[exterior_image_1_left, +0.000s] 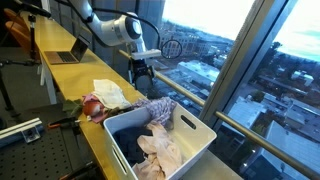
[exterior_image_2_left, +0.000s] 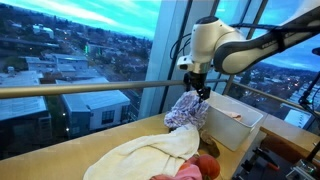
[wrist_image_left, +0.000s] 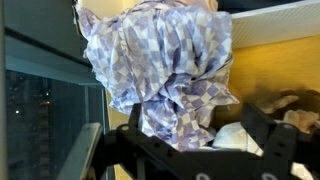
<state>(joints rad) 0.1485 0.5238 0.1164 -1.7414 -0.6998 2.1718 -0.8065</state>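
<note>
My open gripper comes down onto the lower folds of the checkered cloth next, since they lie below it, between its spread fingers in the wrist view.
A blue-and-white checkered cloth (exterior_image_1_left: 158, 110) (exterior_image_2_left: 185, 110) lies bunched over the near corner of a white bin (exterior_image_1_left: 196, 135) (exterior_image_2_left: 240, 125). My gripper (exterior_image_1_left: 143, 74) (exterior_image_2_left: 201, 90) hangs just above it. In the wrist view the cloth (wrist_image_left: 160, 60) fills the middle, and its lower folds reach into the gap of the gripper (wrist_image_left: 200, 138). The black fingers (wrist_image_left: 266, 135) stand wide apart and do not pinch the fabric, so the gripper is open. A pale fold (wrist_image_left: 240, 135) shows between the fingers.
Inside the bin lie a beige garment (exterior_image_1_left: 160, 152) and a dark one (exterior_image_1_left: 160, 120). A cream towel (exterior_image_1_left: 110, 93) (exterior_image_2_left: 150, 155) and a red cloth (exterior_image_1_left: 92, 108) (exterior_image_2_left: 205, 168) lie on the yellow table (exterior_image_1_left: 90, 130). A laptop (exterior_image_1_left: 68, 55) sits further back. A window rail (exterior_image_2_left: 80, 90) runs alongside.
</note>
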